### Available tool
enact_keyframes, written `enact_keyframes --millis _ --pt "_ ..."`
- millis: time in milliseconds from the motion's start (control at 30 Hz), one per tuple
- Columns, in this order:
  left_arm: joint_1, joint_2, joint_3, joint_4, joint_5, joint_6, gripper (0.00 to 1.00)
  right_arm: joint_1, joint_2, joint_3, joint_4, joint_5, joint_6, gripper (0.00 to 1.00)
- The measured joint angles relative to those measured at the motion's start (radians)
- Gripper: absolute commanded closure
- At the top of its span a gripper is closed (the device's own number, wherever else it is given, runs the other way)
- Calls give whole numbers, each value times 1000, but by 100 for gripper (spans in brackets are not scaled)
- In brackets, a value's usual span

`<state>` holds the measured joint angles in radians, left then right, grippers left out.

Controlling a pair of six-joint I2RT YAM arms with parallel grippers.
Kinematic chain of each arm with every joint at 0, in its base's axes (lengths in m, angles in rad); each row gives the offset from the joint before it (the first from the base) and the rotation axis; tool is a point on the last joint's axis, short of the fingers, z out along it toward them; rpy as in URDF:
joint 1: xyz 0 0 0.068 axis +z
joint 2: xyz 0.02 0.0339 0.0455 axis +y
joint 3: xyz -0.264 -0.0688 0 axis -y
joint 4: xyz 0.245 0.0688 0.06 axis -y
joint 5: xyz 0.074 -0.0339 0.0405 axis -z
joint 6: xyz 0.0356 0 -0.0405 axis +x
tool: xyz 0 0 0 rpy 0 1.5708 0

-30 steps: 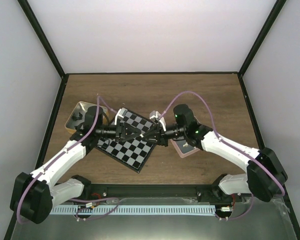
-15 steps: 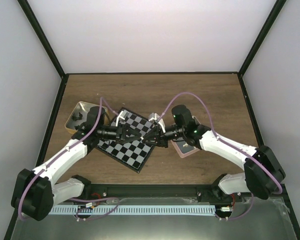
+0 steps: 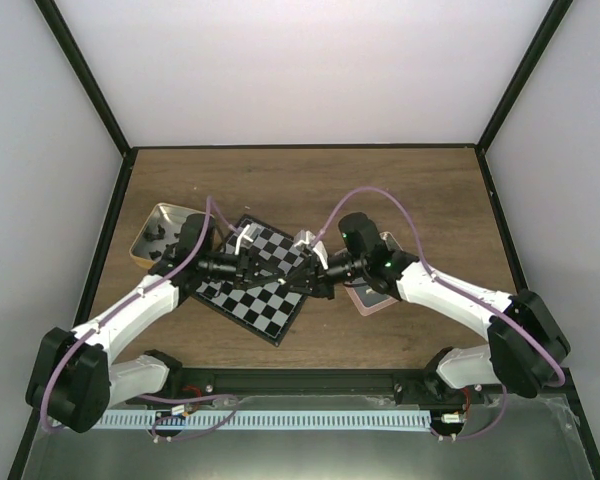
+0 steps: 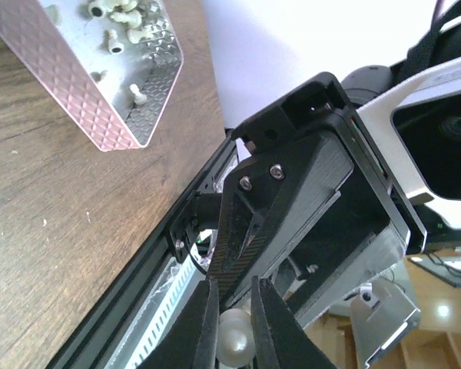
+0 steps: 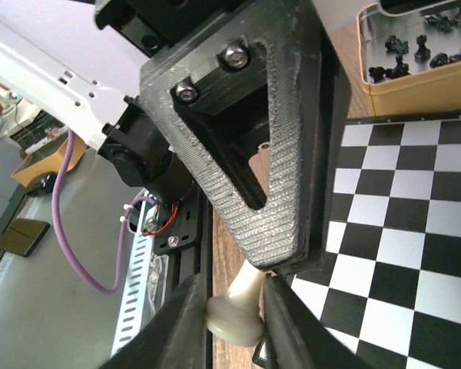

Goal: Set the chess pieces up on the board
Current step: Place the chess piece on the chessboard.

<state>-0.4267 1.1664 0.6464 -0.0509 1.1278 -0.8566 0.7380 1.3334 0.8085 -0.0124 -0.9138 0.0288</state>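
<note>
My left gripper will move clear, tip its fingers down and lower the piece [image 4: 235,344] base first onto the board's tray-side squares, since it grips the round head.
The board [image 3: 255,300] lies tilted between my two arms, with no pieces showing on it. My left gripper [image 3: 283,272] and right gripper [image 3: 302,274] meet tip to tip above its right part. In the left wrist view my left gripper [image 4: 234,327] is shut on the round head of a cream-white chess piece [image 4: 235,344]. In the right wrist view my right gripper [image 5: 234,311] is shut on the base of the same piece [image 5: 237,307], above the board [image 5: 415,215]. The left fingers [image 5: 280,184] cover its top.
A gold tin [image 3: 160,222] with black pieces [image 5: 403,46] stands left of the board. A pink tray [image 3: 372,298] with white pieces [image 4: 127,15] lies right of the board, partly under my right arm. The black rail runs along the table's near edge.
Both grippers stay joined over the board and have shifted slightly left. The left arm's wrist has moved a little toward the far side.
</note>
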Motion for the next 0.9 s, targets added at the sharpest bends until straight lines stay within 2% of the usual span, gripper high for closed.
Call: enact_keyframes --millis 67,167,300,467,633,767,900 --pt "0 -1 0 -3 -12 3 96 0 1 3 -5 12 9 56" --pt "0 -11 4 -40 -56 13 96 4 0 8 -9 44 34 41" --pt "-5 -38 59 -178 -239 84 96 5 -32 -5 12 129 99 33" --pt "-51 -84 108 -282 -575 177 96 5 -144 -57 35 367 248 32" --pt "-210 -45 113 -329 -973 213 96 5 -183 -98 28 663 410 32" --pt "-342 35 113 -329 -1246 227 96 5 -193 -143 8 788 491 31" --pt "-418 135 108 -292 -1400 233 95 5 -201 -174 -15 850 537 31"
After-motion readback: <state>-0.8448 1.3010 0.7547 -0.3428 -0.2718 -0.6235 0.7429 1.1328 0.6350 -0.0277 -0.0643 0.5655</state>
